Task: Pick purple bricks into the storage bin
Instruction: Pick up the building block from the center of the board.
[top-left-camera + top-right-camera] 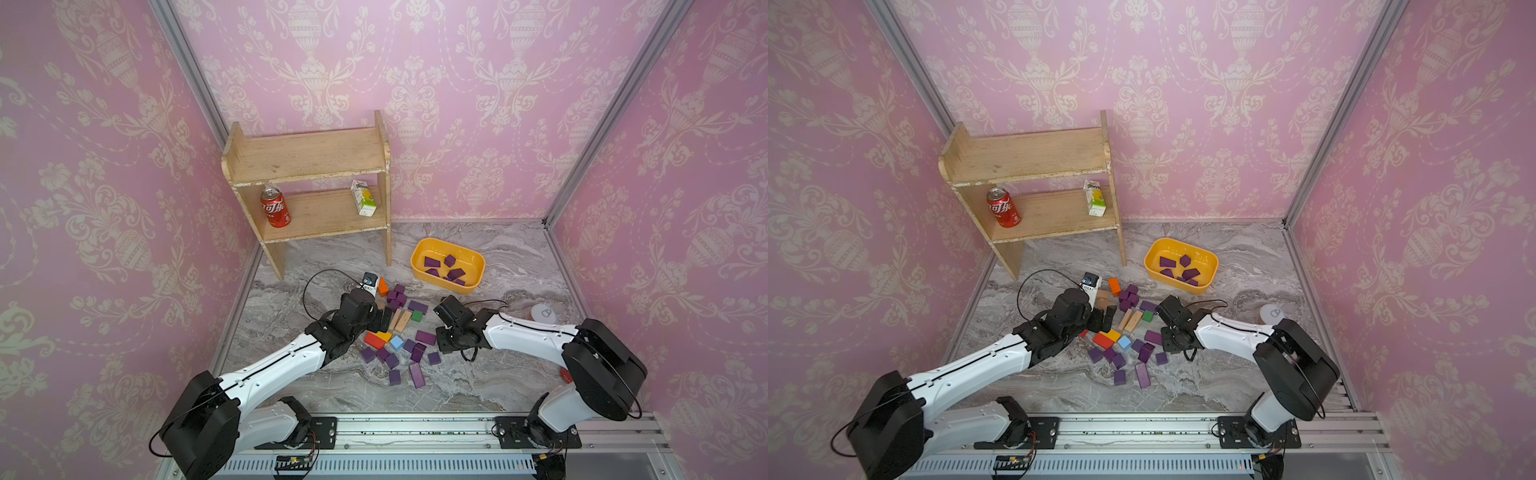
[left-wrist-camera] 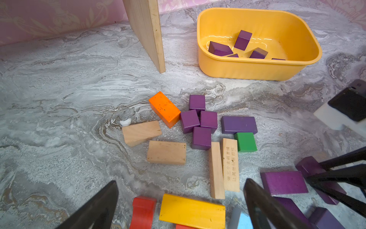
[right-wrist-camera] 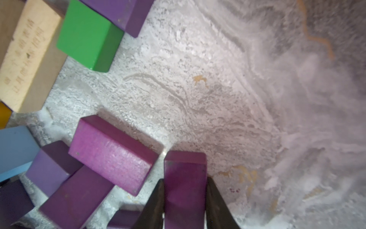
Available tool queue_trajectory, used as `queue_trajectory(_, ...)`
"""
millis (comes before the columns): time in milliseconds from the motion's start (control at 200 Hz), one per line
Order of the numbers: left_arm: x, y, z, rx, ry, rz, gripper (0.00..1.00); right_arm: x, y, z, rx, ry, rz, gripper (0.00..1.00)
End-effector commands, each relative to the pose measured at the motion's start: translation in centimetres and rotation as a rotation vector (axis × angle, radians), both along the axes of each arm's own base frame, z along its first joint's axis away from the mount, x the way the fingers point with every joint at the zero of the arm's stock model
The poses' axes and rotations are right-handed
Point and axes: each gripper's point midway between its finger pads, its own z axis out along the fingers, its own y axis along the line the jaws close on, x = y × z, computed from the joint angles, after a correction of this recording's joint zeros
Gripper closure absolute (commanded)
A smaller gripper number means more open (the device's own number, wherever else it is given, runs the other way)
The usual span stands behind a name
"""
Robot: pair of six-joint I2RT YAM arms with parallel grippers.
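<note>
My right gripper lifts the purple brick next and carries it outward over the storage bin's open middle. Then it lets go, since the bin sits outward of the gripper.
In the right wrist view my right gripper (image 3: 185, 179) is shut on a purple brick (image 3: 185, 164) that stands upright between its two fingers, low over the marble table at the right edge of the pile. More purple bricks (image 1: 397, 295) lie loose in the pile, and others (image 1: 417, 374) lie nearer the front. The yellow-orange storage bin (image 1: 478, 259) sits behind the pile with several purple bricks (image 2: 242, 39) inside. My left gripper (image 2: 180, 181) is open at the pile's left side, over a yellow block, holding nothing.
A wooden shelf (image 1: 307, 158) at the back left holds a cola can (image 1: 275, 206) and a small carton (image 1: 363, 198). Orange (image 2: 164, 109), green (image 2: 245, 141), yellow (image 2: 192, 211), red, blue and tan (image 2: 166, 152) blocks are mixed into the pile. A white round object (image 1: 544, 311) lies at the right.
</note>
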Motion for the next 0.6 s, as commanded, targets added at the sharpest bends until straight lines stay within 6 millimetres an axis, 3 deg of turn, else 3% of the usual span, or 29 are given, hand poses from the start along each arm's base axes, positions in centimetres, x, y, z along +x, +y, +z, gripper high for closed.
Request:
queue_trajectory(0,0.1,0.4,0.4,0.037,-0.01,0.008,0.01,1.0,0.3,1.6,-0.011,-0.046,0.017,0.83)
queue_trajectory(315,-0.3,0.9,1.0,0.03,-0.022,0.021,0.01,4.2,0.8,7.8,0.007,-0.222,0.033,0.81)
queue_trajectory(595,-0.5,1.2,1.4,0.018,-0.027,0.029,0.01,10.4,0.2,12.2,0.067,-0.305,0.015,0.81)
